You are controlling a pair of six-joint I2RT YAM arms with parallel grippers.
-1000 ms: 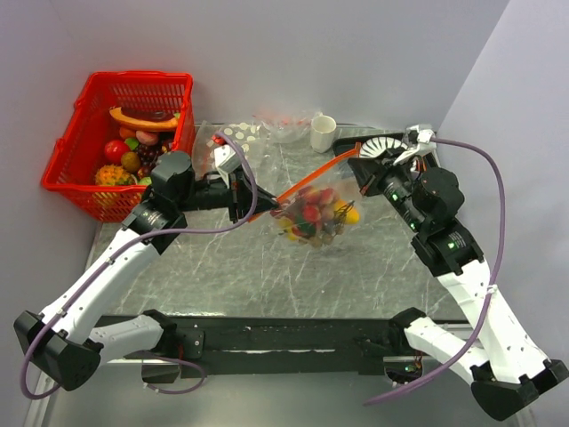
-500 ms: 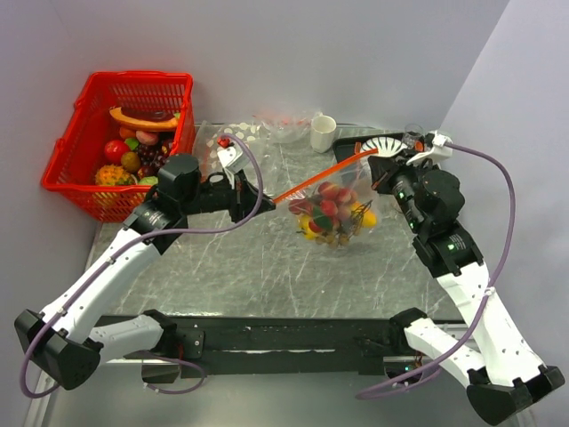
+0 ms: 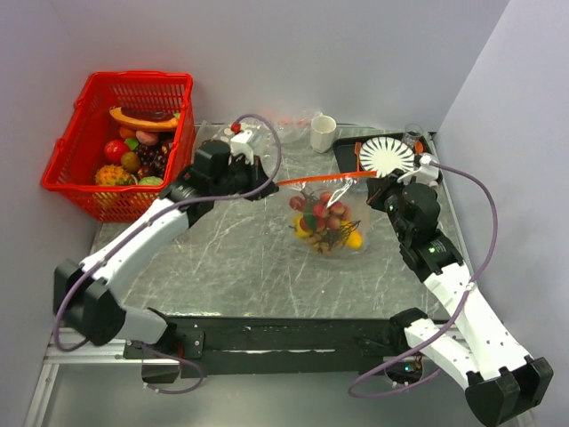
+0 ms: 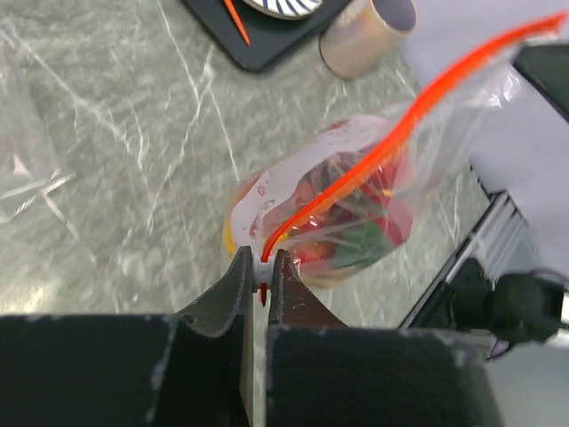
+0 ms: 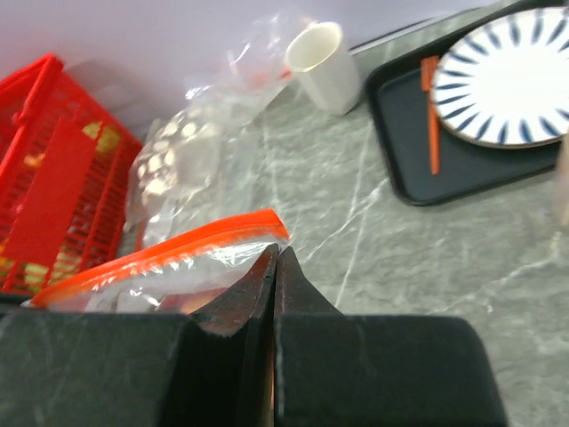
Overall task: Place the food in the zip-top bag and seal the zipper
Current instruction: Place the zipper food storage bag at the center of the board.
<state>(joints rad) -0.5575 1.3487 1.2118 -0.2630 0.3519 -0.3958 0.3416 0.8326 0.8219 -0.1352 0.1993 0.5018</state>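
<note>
My left gripper has the bag's zipper end. Next, it will carry this end outward and down toward the black tray and open there.
The zip-top bag (image 3: 331, 238) hangs stretched between my two grippers over the marble table. Food (image 3: 320, 217), small red, yellow and green pieces, sits inside it. The zipper (image 3: 322, 179) runs almost level across the top as an orange-red strip. At the strip's left end, my left gripper (image 3: 265, 184) is shut on the zipper; in the left wrist view the fingers (image 4: 263, 283) pinch its white end piece, with the bag (image 4: 342, 209) beyond. My right gripper (image 3: 377, 185) is shut on the bag's right corner; the right wrist view shows its tips (image 5: 275, 256) just under the zipper (image 5: 169, 251).
A red basket (image 3: 84, 133) of toy fruit stands at the back left. A white cup (image 3: 323, 133) and a black tray (image 3: 348, 153) holding a striped plate (image 3: 386, 157) stand at the back right. A clear white-dotted bag (image 5: 175, 160) lies behind the zipper.
The left gripper has slid right and back with the zipper's left end. The strip has swung from a steep slant to nearly level, and the bag has shifted right.
</note>
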